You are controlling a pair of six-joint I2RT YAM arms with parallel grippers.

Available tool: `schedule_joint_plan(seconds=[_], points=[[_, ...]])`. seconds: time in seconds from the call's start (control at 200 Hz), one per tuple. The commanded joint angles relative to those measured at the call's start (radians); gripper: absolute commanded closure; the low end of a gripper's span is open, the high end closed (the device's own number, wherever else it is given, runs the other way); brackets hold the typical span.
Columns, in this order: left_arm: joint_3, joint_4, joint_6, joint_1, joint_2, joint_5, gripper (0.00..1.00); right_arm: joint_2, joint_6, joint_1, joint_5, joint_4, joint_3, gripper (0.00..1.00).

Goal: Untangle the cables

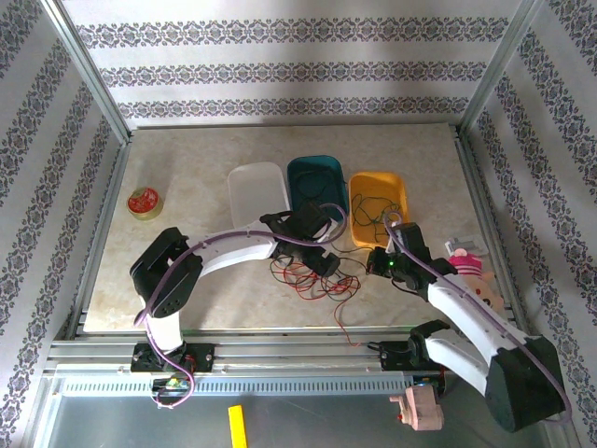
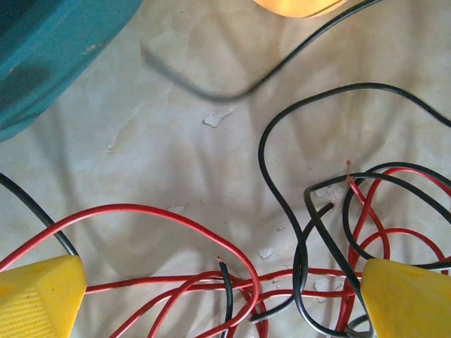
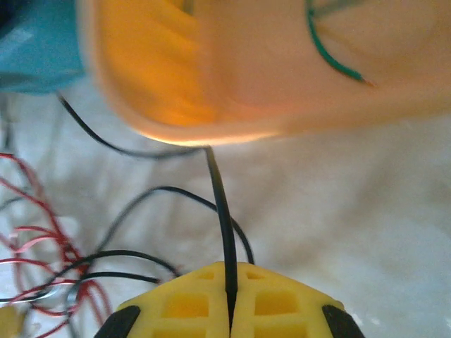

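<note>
My right gripper will lift the black cable and swing outward, then lower and release it in the teal tray, since the yellow tray holds green.
A tangle of red and black cables lies on the table in front of the trays. My left gripper hovers just above it, open, with its yellow fingers wide apart. Red cable loops and black cable strands lie loose between them. My right gripper sits near the yellow tray, shut on a black cable. That cable runs from the jaws up to the tray's rim. A green cable lies inside the tray.
A white tray and a teal tray stand left of the yellow one. A red round tin sits at the far left. A pink toy lies by the right arm. Metal frame rails border the table.
</note>
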Motion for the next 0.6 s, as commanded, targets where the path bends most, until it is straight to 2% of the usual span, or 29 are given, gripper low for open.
schedule_joint_plan(seconds=[0.0, 0.135, 0.3, 0.47, 0.595], points=[[-0.031, 0.061, -0.006, -0.009, 0.025, -0.026, 0.03, -0.063, -0.024, 0.038, 0.035, -0.005, 0.098, 1.0], [-0.045, 0.078, -0.032, -0.009, 0.028, -0.041, 0.06, -0.111, -0.04, 0.054, 0.066, -0.013, 0.205, 1.0], [-0.059, 0.083, -0.025, -0.008, 0.01, -0.096, 0.06, -0.119, -0.085, 0.054, 0.177, -0.002, 0.355, 1.0], [-0.094, 0.114, -0.048, 0.014, -0.031, -0.159, 0.1, -0.109, -0.121, 0.053, 0.259, 0.077, 0.466, 1.0], [-0.18, 0.224, -0.07, 0.053, -0.132, -0.12, 0.09, -0.065, -0.151, 0.043, 0.268, 0.12, 0.53, 1.0]])
